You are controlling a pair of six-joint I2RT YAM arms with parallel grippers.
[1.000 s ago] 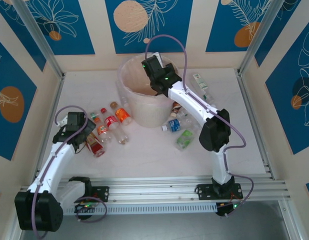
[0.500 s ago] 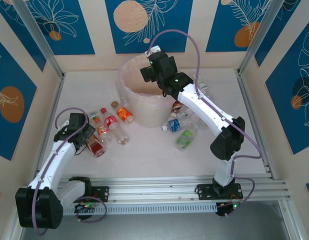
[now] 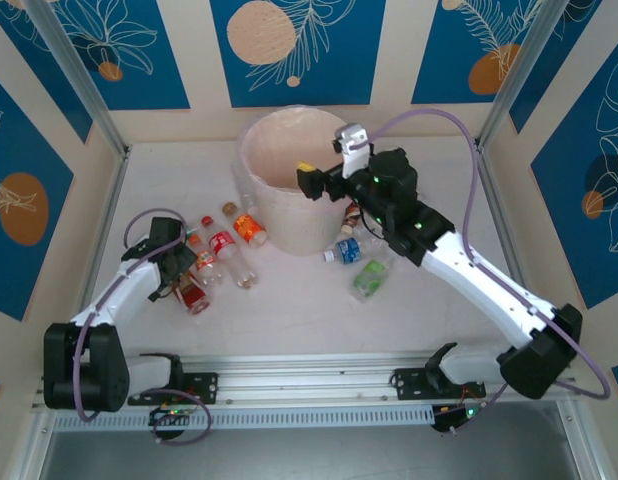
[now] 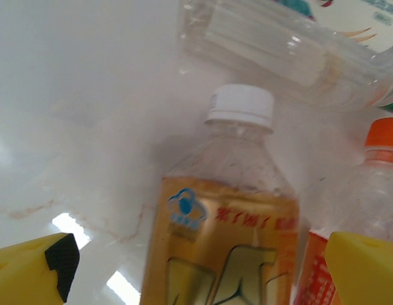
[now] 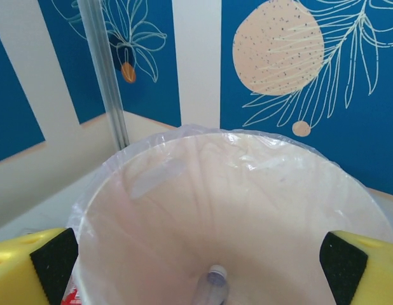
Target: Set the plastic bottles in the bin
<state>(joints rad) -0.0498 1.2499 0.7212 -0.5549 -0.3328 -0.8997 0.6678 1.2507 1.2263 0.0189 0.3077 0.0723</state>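
The open fingers of my left gripper are already on both sides of the upper orange label of the white-capped bottle (image 4: 227, 219), so next it needs to move down onto the label and close there.
The pale pink-cream bin (image 3: 279, 215) with its thin liner stands at the back centre of the table. My right gripper (image 3: 309, 178) hovers open at its right rim. In the right wrist view the fingers (image 5: 32, 270) are wide apart and empty, and one clear bottle (image 5: 212, 287) lies at the bin's bottom (image 5: 234, 210). My left gripper (image 3: 181, 264) is low over a row of bottles (image 3: 225, 246) left of the bin. It is open, its fingers (image 4: 31, 274) on either side of a white-capped, orange-labelled bottle (image 4: 238, 210), not closed on it.
An orange-capped bottle (image 4: 382, 143) lies right beside the framed one, and a crushed clear bottle (image 4: 279, 51) lies beyond it. More bottles, one blue-labelled (image 3: 345, 250) and one green-labelled (image 3: 370, 278), lie right of the bin under my right arm. Walls and metal posts enclose the table.
My right arm has swung right and drawn back from over the bin to its right rim. My left gripper has edged right and lower onto the bottle row.
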